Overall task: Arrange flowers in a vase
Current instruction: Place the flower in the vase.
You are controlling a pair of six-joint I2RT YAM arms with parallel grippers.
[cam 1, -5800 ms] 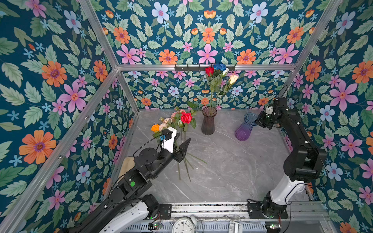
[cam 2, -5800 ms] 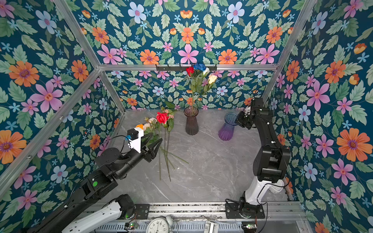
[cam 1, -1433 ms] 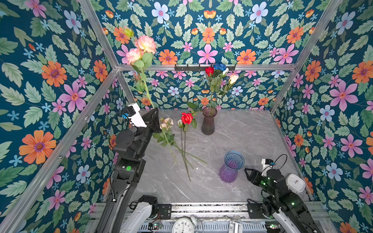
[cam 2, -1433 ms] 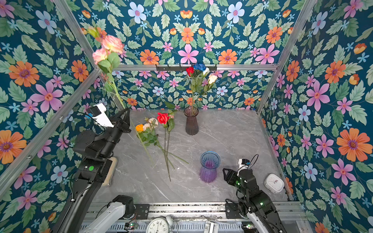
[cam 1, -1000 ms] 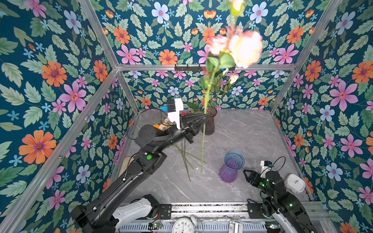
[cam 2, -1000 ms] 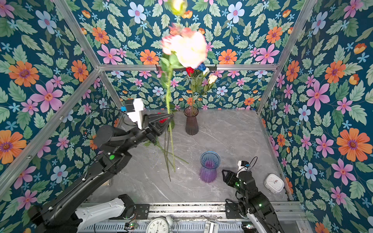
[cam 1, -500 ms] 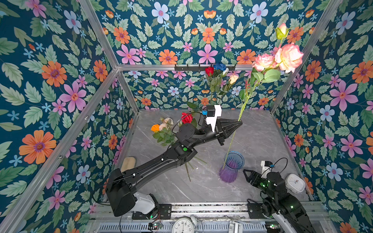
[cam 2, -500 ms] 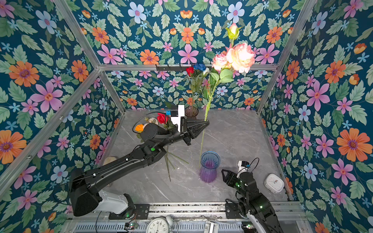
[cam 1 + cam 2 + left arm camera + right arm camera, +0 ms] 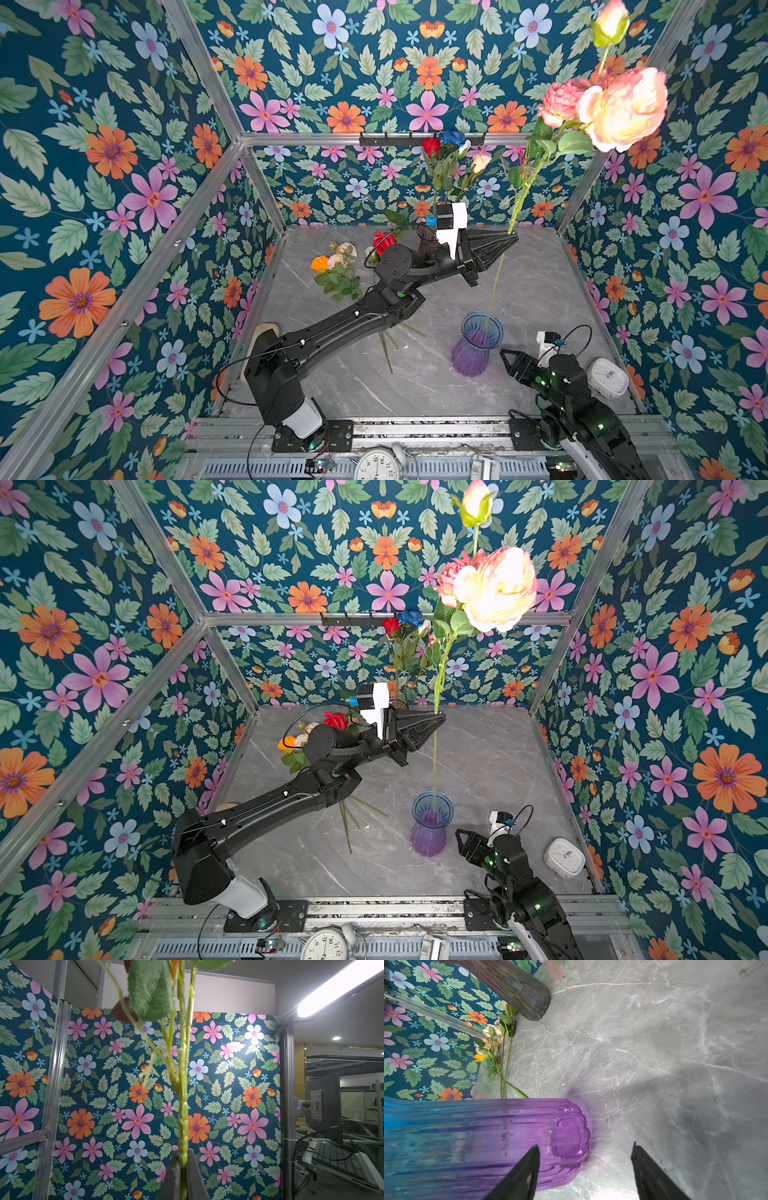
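The left gripper should next go down toward the vase's blue opening [image 9: 482, 327] and let go of the stem, since the stem's bottom end already reaches into the glass vase.
My left gripper [image 9: 513, 239] [image 9: 440, 717] is shut on the thin green stem [image 9: 184, 1118] of a spray of flowers. The spray holds a large peach rose [image 9: 623, 108] [image 9: 498, 588], a pink rose and a bud, and it stands nearly upright. The stem's lower end reaches into the mouth of the blue and purple glass vase [image 9: 478, 349] [image 9: 430, 829] [image 9: 488, 1136]. My right gripper [image 9: 509, 361] [image 9: 585, 1146] is open and low on the table beside the vase's base, touching nothing.
A brown vase [image 9: 426, 245] at the back holds red, blue and white roses [image 9: 449, 145]; my left arm partly covers it. Loose flowers [image 9: 336, 266] and a red rose [image 9: 382, 241] lie at the back left. A white clock [image 9: 609, 376] sits at the right wall.
My left arm has swung the held flowers from the table's middle to the right, over the blue and purple vase, and the stem end now sits in its mouth. The right gripper has stayed almost still, open.
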